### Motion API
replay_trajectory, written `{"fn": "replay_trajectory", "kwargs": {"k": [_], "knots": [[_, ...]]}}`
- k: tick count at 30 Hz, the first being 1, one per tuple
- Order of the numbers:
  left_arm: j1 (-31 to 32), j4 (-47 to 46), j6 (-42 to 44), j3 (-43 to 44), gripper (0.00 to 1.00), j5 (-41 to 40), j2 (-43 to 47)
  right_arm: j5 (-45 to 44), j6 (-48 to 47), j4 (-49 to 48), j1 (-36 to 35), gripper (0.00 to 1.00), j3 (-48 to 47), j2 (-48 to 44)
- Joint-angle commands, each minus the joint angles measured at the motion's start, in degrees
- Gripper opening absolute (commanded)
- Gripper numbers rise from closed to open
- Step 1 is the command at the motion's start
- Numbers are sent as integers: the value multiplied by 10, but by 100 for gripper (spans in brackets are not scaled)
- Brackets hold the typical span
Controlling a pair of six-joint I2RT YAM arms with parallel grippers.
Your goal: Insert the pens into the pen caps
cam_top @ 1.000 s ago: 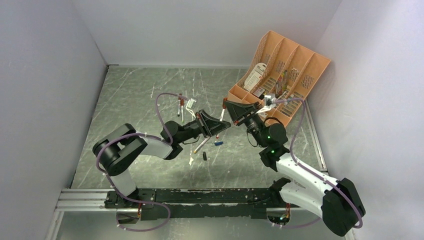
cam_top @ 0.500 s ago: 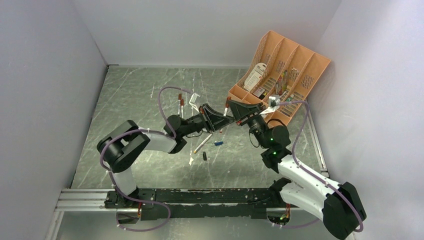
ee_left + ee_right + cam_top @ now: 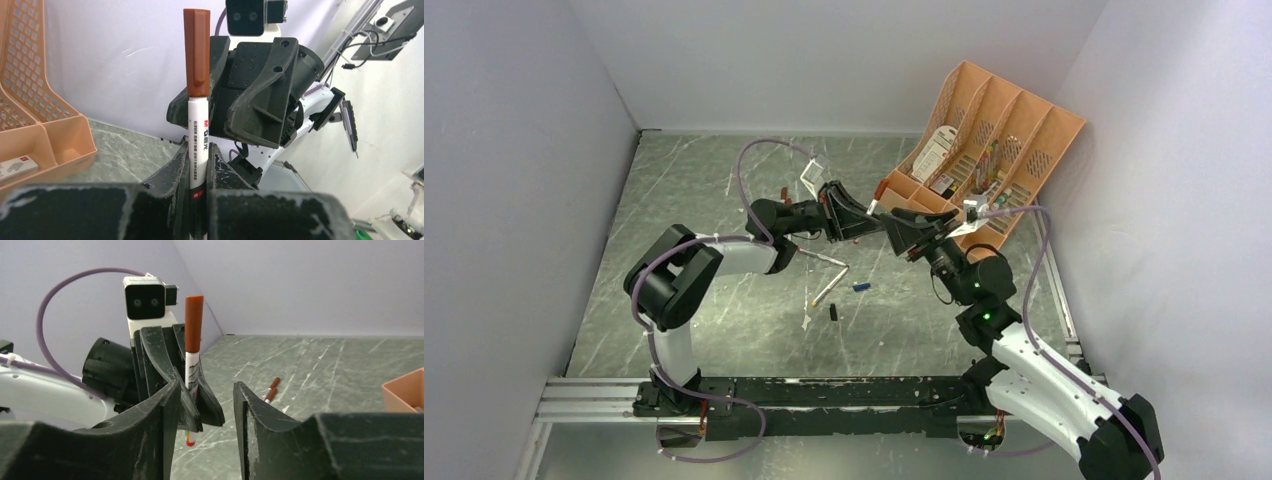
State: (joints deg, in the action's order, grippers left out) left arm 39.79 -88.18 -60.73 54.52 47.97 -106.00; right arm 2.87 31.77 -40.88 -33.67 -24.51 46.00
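The pen in my left gripper swings and tips down beside the capped pens for release next. They lie below the gripper, to its left in the top view.
My left gripper (image 3: 197,147) is shut on a white pen (image 3: 198,132) and holds it upright above the table. A red-brown cap (image 3: 196,50) sits on the pen's top end. In the top view the left gripper (image 3: 862,215) and the pen (image 3: 873,207) are right against my right gripper (image 3: 902,228). The right gripper (image 3: 205,387) is open and empty, and faces the held pen (image 3: 191,367) with its cap (image 3: 193,325). A loose pen (image 3: 827,288), a blue cap (image 3: 861,286) and a dark cap (image 3: 833,312) lie on the table below.
The orange slotted organizer (image 3: 1024,135) stands at the back right, and its corner (image 3: 55,135) shows in the left wrist view. Two capped pens (image 3: 270,388) lie on the table beyond the grippers. Another pen (image 3: 822,259) and a white scrap (image 3: 806,321) lie near the middle.
The left gripper has moved up a little, right beside the right gripper. The capped pen now stands in the left jaws, and the right jaws are open.
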Motion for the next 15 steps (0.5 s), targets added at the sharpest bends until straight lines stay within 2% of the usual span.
{"fn": "replay_trajectory", "kwargs": {"k": [1, 5, 8, 11, 15], "knots": [[-14, -154, -10, 33, 7, 103, -17, -14, -50, 74, -1, 44, -6, -43], [-17, -139, 14, 36, 7, 140, -27, -18, -73, 122, -2, 55, -37, -51], [-17, -84, 76, 17, 7, 139, -13, -7, -85, 141, -2, 61, -74, -34], [-17, 12, 160, 1, 7, 125, 16, 1, -80, 141, -2, 63, -99, -17], [-17, 33, 180, -7, 7, 124, 33, 8, -71, 134, -2, 63, -114, 12]]}}
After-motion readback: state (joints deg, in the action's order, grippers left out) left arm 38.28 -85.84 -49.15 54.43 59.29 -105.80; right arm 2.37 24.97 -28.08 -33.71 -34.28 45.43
